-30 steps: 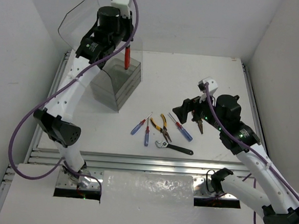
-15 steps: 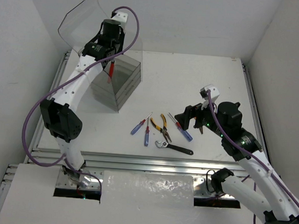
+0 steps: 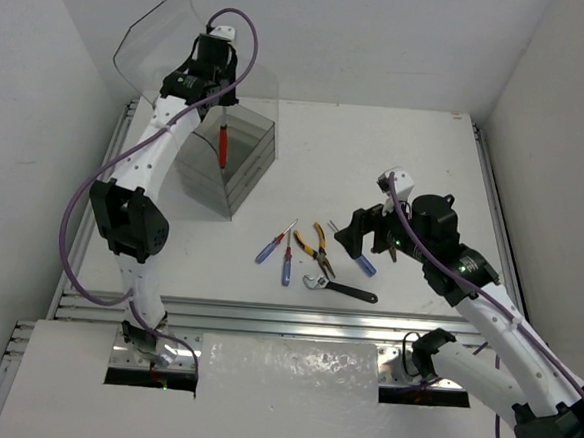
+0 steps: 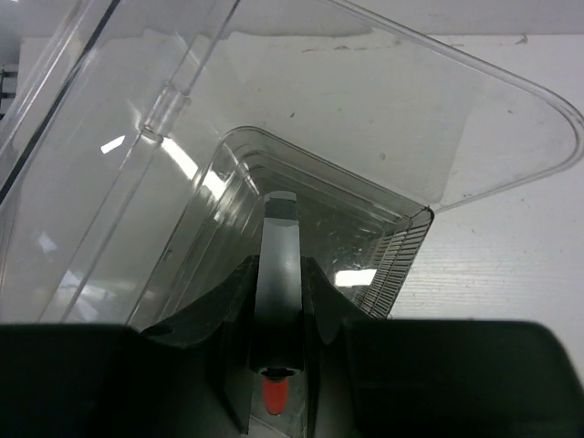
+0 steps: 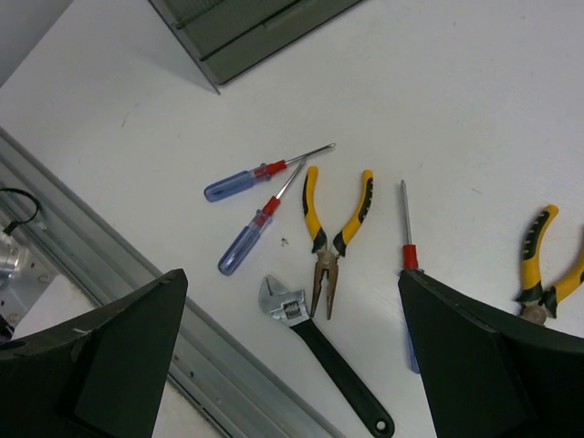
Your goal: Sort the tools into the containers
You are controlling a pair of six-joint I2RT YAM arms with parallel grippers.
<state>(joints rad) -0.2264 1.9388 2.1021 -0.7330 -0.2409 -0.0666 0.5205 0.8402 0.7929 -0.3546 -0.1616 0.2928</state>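
Note:
The wrench's black handle (image 3: 334, 286) (image 5: 315, 338) is narrow just beside the wrench's head and fits between my right gripper's open fingers there, so my right gripper will next move down and back onto that part.
My left gripper (image 3: 219, 112) is shut on a red-handled wrench (image 3: 222, 144), which hangs upright in the open top of the smoky clear container (image 3: 230, 180). The left wrist view shows its fingers (image 4: 239, 301) clamped on the wrench's grey bar (image 4: 278, 265) above the container's trays (image 4: 365, 246). My right gripper (image 3: 366, 236) hovers open over the tools on the table. Below it (image 5: 290, 274) lie two blue screwdrivers (image 5: 239, 182) (image 5: 245, 245), yellow pliers (image 5: 333, 233), a black-handled wrench (image 5: 333, 360), a third screwdriver (image 5: 406, 228) and second pliers (image 5: 538, 260).
The container's rounded lid (image 3: 154, 39) stands raised behind the left arm. Aluminium rails (image 3: 265, 317) run along the table's near edge and its left side. White walls close in at left, back and right. Purple cables loop off both arms.
My left gripper has carried the red-handled wrench leftward and lower into the container's opening. My right gripper has shifted left over the tools, still open.

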